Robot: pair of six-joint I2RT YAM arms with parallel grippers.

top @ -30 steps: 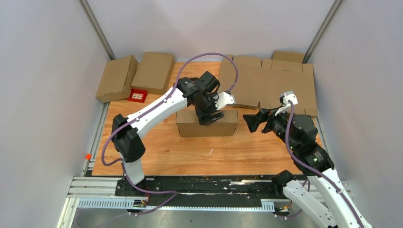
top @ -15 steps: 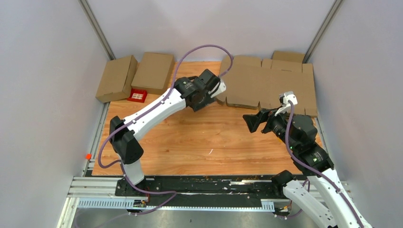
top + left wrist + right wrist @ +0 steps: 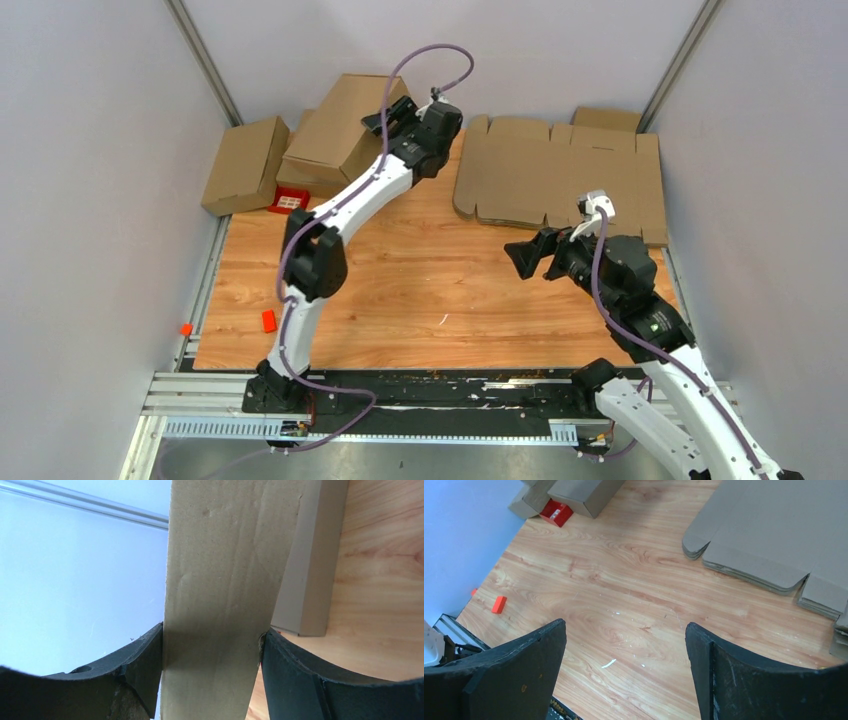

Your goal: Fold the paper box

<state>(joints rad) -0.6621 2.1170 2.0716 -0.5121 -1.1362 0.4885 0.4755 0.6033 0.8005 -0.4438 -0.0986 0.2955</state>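
My left gripper lowers toward the spot over the box behind the red item (image 3: 311,186) (image 3: 302,585) next and releases the folded brown paper box, which hangs tilted there.
A folded brown paper box (image 3: 340,125) hangs tilted at the back left, over the boxes lying there. My left gripper (image 3: 385,118) is shut on it. In the left wrist view the box (image 3: 225,555) fills the gap, and both black fingers (image 3: 145,655) press its sides at the left gripper (image 3: 212,635). My right gripper (image 3: 525,255) hovers open over the right half of the table. Nothing is between the right gripper's (image 3: 624,645) fingers, only bare wood below.
A stack of flat cardboard blanks (image 3: 560,180) lies at the back right. Folded boxes (image 3: 243,165) and a red item (image 3: 291,203) sit at the back left. A small orange block (image 3: 268,320) lies on the table's left side; another (image 3: 186,328) is off its edge.
My left arm lifted the box off the middle of the table and swung it to the back left. The right arm barely moved.
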